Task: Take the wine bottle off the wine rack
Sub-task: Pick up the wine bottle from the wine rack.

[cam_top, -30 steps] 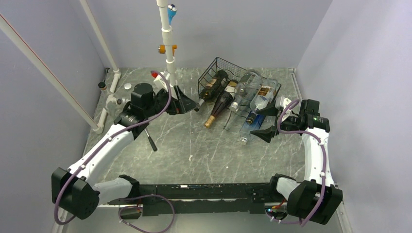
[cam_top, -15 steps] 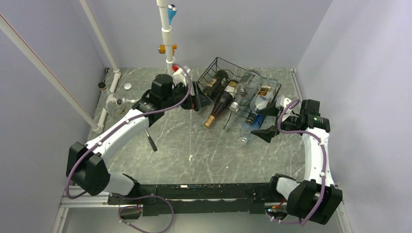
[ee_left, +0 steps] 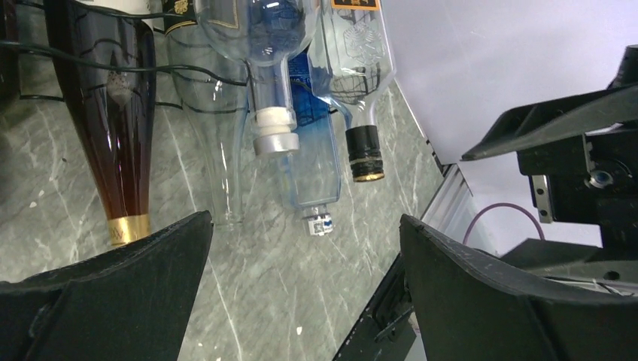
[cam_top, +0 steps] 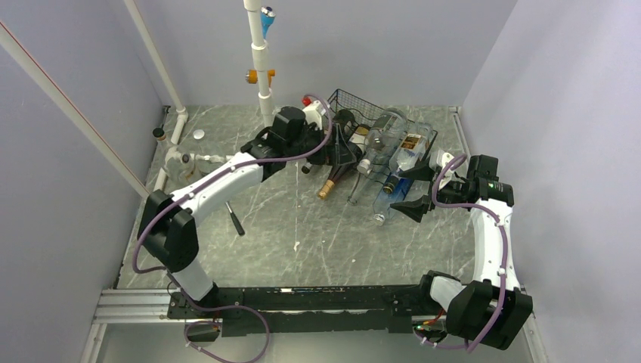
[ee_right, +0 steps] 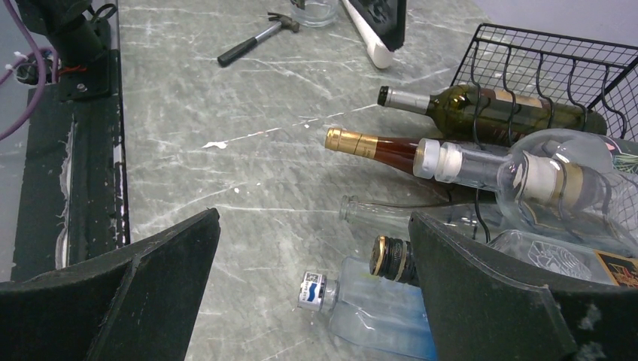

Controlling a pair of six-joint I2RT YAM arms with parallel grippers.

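Observation:
The clear bottle's neck (cam_top: 369,156) (ee_left: 269,89) is uncovered on top of the other bottles, below the left gripper and to its right in the top view, so the left gripper will move there next and go down around it.
The black wire wine rack (cam_top: 349,98) stands at the back centre with several bottles lying in it, necks toward me. A dark wine bottle with a gold foil top (cam_top: 337,171) lies at its left, beside a green wine bottle (ee_right: 481,105). My left gripper (cam_top: 344,150) is open and empty, over the rack's left end above the dark bottles. In the left wrist view (ee_left: 305,218) the gold-topped bottle (ee_left: 105,113) lies just beyond the left finger. My right gripper (cam_top: 408,208) is open and empty, near the blue-tinted bottle (ee_right: 376,308) and a black-capped neck (ee_right: 391,258).
Clear glass bottles (cam_top: 389,132) fill the rack's right side. A hammer (cam_top: 235,219) lies on the marble table left of centre. A white pipe frame (cam_top: 261,68) stands at the back, with small caps (cam_top: 199,134) near the left wall.
My left arm has swung right from the white pipe stand to the rack's left end, gripper still open. The right arm and the bottles have not moved.

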